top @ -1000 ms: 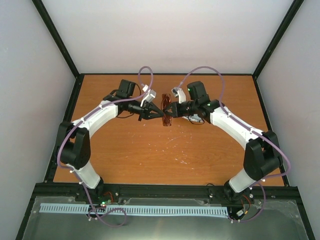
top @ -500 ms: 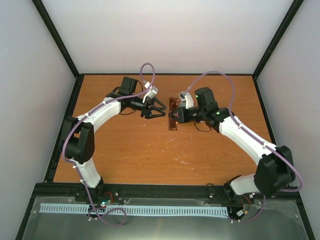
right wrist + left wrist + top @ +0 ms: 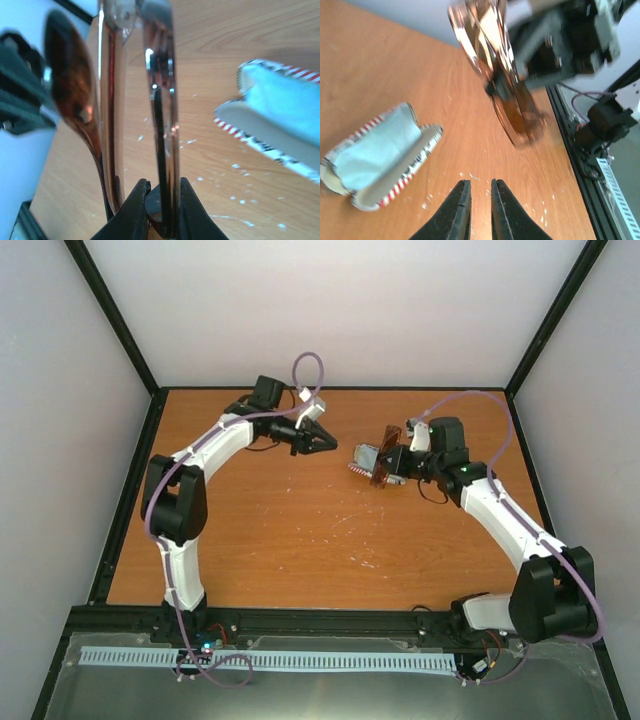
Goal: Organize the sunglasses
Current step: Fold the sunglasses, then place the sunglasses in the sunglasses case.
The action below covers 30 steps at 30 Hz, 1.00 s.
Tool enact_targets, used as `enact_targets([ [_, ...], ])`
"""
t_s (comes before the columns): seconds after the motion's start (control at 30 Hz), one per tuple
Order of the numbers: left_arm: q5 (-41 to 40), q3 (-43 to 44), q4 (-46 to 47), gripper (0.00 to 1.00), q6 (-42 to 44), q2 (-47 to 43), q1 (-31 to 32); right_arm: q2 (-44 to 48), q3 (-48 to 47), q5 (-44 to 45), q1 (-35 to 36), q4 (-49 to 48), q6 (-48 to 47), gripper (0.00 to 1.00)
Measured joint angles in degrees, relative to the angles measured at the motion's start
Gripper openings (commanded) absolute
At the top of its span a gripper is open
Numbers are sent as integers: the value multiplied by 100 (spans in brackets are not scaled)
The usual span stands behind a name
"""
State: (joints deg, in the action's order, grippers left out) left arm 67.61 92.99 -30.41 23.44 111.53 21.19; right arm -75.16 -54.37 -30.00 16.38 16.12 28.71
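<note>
The robot will next carry the sunglasses outward and bring its right gripper down into the open flag-patterned case (image 3: pixel 364 462) to release them, since the case lies below the gripper and outward of it.
The sunglasses (image 3: pixel 385 452), with a thin reddish-brown frame and brownish lenses, are held folded in the air by my right gripper (image 3: pixel 397 462). In the right wrist view the gripper (image 3: pixel 161 192) is shut on the frame (image 3: pixel 161 125). They hang just right of the open flag-patterned case (image 3: pixel 364 462), which lies on the table with the light blue cloth (image 3: pixel 375 145) inside it. My left gripper (image 3: pixel 328 440) is empty and hovers just to the left of the case. Its fingers (image 3: pixel 462 200) stand a narrow gap apart. The sunglasses (image 3: pixel 512 100) show blurred ahead of it.
The case (image 3: pixel 270 135) and cloth (image 3: pixel 285 95) lie to the right in the right wrist view. The orange wooden table (image 3: pixel 300 540) has a black frame rail (image 3: pixel 130 500) along its edges and white walls beyond. White scuff marks dot the table's middle.
My left gripper let go of the sunglasses and moved to the back and slightly right. My right gripper carried them to the right, to beside the open case.
</note>
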Motion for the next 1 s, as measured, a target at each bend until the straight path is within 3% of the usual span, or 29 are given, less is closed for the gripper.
enact_targets([
  [0.27,-739,-551,-1021,10,791,262,955,-857,-940,264,-804,437,-946,3],
  [0.5,-1694,-951,-1213,9,774,457,1471,-1672,-1392,446,-885,822,-1904,3],
  [0.73,-2245,-70,-1241,10,323,1290,1447,-1910,-1600,938,-885,1209,-2953,3],
  [1.0,-2531,1458,-1285,11,-166,2197,1447,-2031,-1641,1182,-885,1360,-3536,3],
])
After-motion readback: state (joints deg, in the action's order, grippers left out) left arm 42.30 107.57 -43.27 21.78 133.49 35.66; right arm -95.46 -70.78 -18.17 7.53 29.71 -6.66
